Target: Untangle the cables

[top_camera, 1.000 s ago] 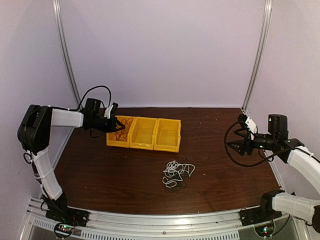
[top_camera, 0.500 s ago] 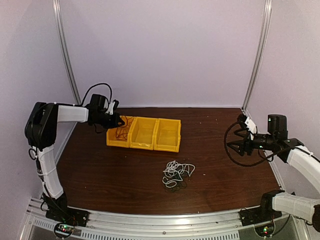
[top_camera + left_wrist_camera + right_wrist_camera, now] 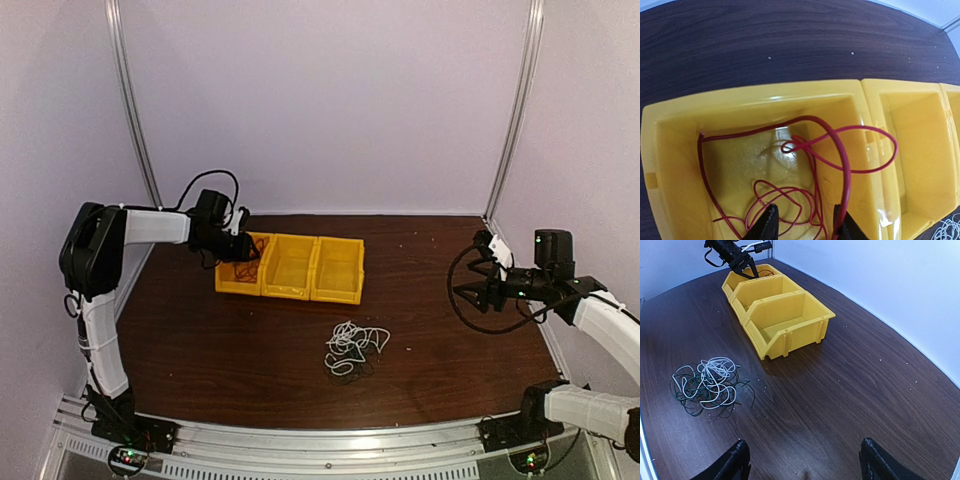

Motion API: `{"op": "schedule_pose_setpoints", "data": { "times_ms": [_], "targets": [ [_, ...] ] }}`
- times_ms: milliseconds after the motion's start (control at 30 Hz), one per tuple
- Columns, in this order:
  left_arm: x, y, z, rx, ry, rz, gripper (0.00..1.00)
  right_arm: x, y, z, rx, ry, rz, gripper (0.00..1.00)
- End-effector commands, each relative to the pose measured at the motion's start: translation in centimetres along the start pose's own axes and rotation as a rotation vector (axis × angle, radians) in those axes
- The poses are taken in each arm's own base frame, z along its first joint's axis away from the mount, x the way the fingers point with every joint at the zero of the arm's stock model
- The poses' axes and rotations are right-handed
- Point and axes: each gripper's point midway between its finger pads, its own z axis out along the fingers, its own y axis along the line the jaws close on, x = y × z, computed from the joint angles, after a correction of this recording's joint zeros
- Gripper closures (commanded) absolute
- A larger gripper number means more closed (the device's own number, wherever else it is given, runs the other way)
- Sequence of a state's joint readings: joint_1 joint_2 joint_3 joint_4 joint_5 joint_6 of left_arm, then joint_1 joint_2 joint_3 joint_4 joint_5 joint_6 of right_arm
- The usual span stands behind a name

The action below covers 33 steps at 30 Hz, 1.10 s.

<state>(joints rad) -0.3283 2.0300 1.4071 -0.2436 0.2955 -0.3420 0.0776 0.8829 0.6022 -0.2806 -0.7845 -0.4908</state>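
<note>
My right gripper is going down and to the left in the top view next, onto the outer loop of the white cable, because that loop sticks out from the tangle.
The red cable [image 3: 845, 160] lies in loose loops inside the leftmost yellow bin [image 3: 670, 150], with one loop draped over the bin's right wall. My left gripper [image 3: 805, 212] hovers just above that bin [image 3: 228, 287], open; one red strand runs along its right finger, not pinched. In the top view the left gripper [image 3: 243, 250] sits over the bin's back part. The white cable [image 3: 715, 371] and the dark green-black cable [image 3: 690, 407] lie tangled together on the table [image 3: 350, 345]. My right gripper [image 3: 803, 447] hangs open and holds nothing, above the table's right side [image 3: 468, 277].
Three yellow bins stand joined in a row at the back left; the middle one [image 3: 288, 265] and the right one [image 3: 337, 268] hold nothing. Dark wooden table [image 3: 440, 340] lies between the tangle and the right arm. Walls and metal rails close the back and sides.
My left gripper has moved right, over the leftmost bin, and its jaws have opened, letting go of the red cable, which now rests in the bin. The right arm has not moved.
</note>
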Motion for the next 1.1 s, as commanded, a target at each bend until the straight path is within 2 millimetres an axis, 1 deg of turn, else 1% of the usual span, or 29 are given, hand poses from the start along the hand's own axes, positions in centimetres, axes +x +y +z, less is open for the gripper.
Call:
{"op": "schedule_pose_setpoints", "data": {
  "times_ms": [0, 100, 233, 400, 467, 533, 600, 633, 700, 767, 800, 867, 933, 1000, 1067],
  "targets": [
    [-2.2, -0.3, -2.5, -0.055, -0.057, 0.029, 0.59, -0.4, -0.3, -0.2, 0.005, -0.006, -0.010, 0.24],
    [-2.9, -1.4, -4.3, -0.043, -0.084, 0.055, 0.55, -0.3, -0.1, -0.2, -0.001, -0.005, -0.016, 0.24],
    [-2.8, -2.2, -6.9, -0.052, -0.105, 0.087, 0.51, -0.3, 0.0, -0.2, -0.007, -0.004, -0.020, 0.24],
    [-3.0, -3.9, -9.9, -0.023, -0.150, 0.146, 0.45, -0.2, 0.2, 0.0, -0.027, -0.003, -0.020, 0.24],
    [-3.0, -5.7, -11.2, 0.005, -0.182, 0.203, 0.45, -0.5, 0.6, 0.0, -0.051, -0.008, -0.028, 0.25],
    [-2.3, -9.5, -12.4, 0.085, -0.226, 0.304, 0.45, -0.9, 1.4, 0.2, -0.084, -0.010, -0.032, 0.30],
    [-0.6, -13.0, -13.1, 0.170, -0.259, 0.387, 0.45, -1.2, 2.2, 0.7, -0.126, 0.003, -0.025, 0.34],
    [0.2, -15.0, -13.7, 0.224, -0.280, 0.424, 0.45, -1.1, 2.8, 1.2, -0.155, 0.018, -0.023, 0.34],
    [2.3, -18.3, -14.5, 0.325, -0.305, 0.457, 0.46, -0.4, 4.3, 2.3, -0.236, 0.079, -0.033, 0.29],
    [4.0, -20.8, -15.2, 0.401, -0.348, 0.458, 0.46, 1.0, 6.3, 3.8, -0.324, 0.182, -0.059, 0.27],
    [4.8, -21.8, -15.6, 0.441, -0.365, 0.430, 0.47, 1.7, 7.4, 4.5, -0.369, 0.228, -0.059, 0.27],
    [6.8, -23.4, -15.9, 0.506, -0.392, 0.406, 0.48, 2.4, 9.5, 5.8, -0.479, 0.298, -0.035, 0.26],
    [8.6, -24.6, -16.0, 0.533, -0.416, 0.414, 0.48, 2.7, 10.9, 6.7, -0.563, 0.341, 0.017, 0.24],
    [10.0, -25.2, -15.5, 0.531, -0.411, 0.396, 0.48, 3.1, 11.9, 7.6, -0.627, 0.393, 0.069, 0.18],
    [11.2, -25.6, -14.7, 0.535, -0.383, 0.364, 0.49, 3.7, 12.5, 8.4, -0.684, 0.452, 0.120, 0.17]
  ]
}}
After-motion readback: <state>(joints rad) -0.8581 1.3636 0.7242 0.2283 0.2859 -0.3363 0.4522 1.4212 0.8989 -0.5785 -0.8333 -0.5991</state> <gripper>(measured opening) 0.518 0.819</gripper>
